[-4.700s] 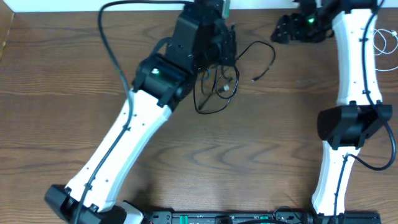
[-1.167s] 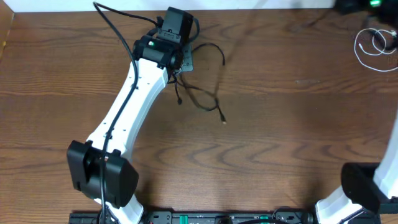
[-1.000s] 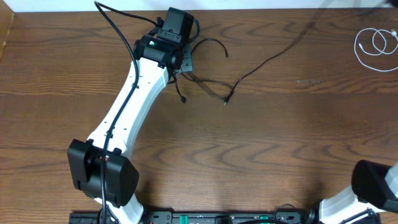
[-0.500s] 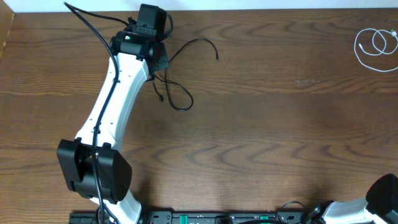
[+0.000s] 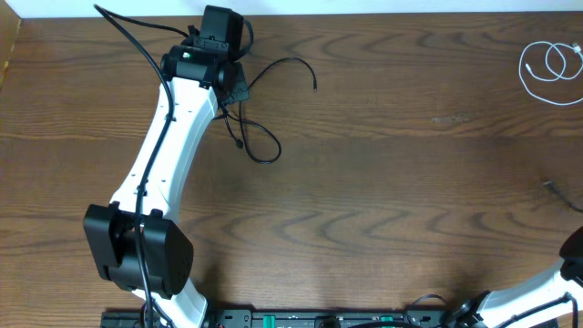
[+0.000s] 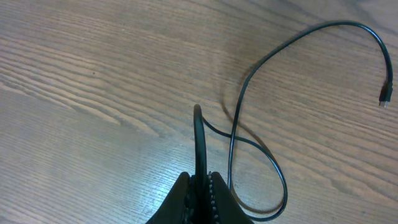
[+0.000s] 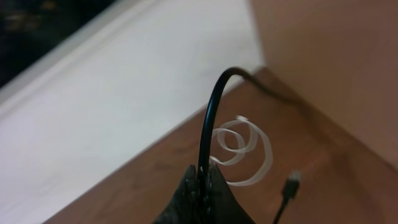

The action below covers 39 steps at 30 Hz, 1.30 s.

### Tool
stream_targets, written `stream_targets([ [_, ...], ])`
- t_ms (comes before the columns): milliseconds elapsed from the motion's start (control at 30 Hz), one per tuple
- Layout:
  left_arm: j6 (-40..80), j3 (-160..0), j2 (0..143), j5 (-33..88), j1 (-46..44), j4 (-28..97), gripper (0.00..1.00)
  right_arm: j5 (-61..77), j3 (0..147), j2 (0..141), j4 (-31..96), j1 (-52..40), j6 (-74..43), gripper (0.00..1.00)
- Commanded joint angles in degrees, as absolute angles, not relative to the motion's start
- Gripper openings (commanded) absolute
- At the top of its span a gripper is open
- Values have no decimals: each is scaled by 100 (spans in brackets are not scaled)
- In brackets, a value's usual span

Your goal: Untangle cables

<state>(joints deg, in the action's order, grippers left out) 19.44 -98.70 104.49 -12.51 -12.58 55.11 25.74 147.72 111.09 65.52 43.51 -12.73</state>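
Note:
The second black cable should be released next, after I tilt my right gripper down toward the bare wood on the near side of the white cable (image 5: pixel 551 64).
A black cable (image 5: pixel 260 137) lies looped on the wooden table by my left gripper (image 5: pixel 235 89), its free plug (image 5: pixel 315 87) to the right. In the left wrist view my left gripper (image 6: pixel 200 178) is shut on this black cable (image 6: pixel 233 137), which arches up from the jaws and curls across the wood to its plug (image 6: pixel 385 98). The white cable (image 5: pixel 551 64) is coiled at the far right. My right gripper (image 7: pixel 204 174) is shut on a second black cable (image 7: pixel 210 118) above the white cable (image 7: pixel 239 146); its plug (image 7: pixel 291 185) hangs loose.
The left arm (image 5: pixel 168 155) slants from the front left up to the back of the table. Part of the right arm (image 5: pixel 574 251) shows at the front right corner, with a small black plug (image 5: pixel 549 186) above it. A white wall (image 7: pixel 124 74) borders the table's far edge.
Over the last second the left arm shifted left with its black cable. The long black cable stretched toward the back right has left the middle; its plug now shows at the right edge.

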Motion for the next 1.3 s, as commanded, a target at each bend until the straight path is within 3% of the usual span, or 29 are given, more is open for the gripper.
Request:
stream_targets([
  [0,1981,-9837,10464,-1245,-1260,5522,8,4069,14840,10982,6191,4386,-1151,1],
  [100,2025,-9837,10464,-1245,-1260,5522,7,4064,14840,10982,6285,4390,-1153,1],
  [500,2023,-9837,10464,-1245,-1260,5522,7,923,14835,11030,7131,4475,-1151,1],
  [967,2023,-9837,10464,-1243,-1262,5524,7,1472,14835,11944,7553,4423,-1061,1],
  [1200,2023,-9837,10464,-1243,-1260,5522,7,1470,14835,12197,8624,4265,-781,20],
  [1233,2023,-9837,10464,-1243,-1262,5524,7,1466,14833,12223,8770,4235,-711,25],
  [1267,2023,-9837,10464,-1240,-1260,5524,7,1470,14833,12250,8912,4200,-655,39],
])
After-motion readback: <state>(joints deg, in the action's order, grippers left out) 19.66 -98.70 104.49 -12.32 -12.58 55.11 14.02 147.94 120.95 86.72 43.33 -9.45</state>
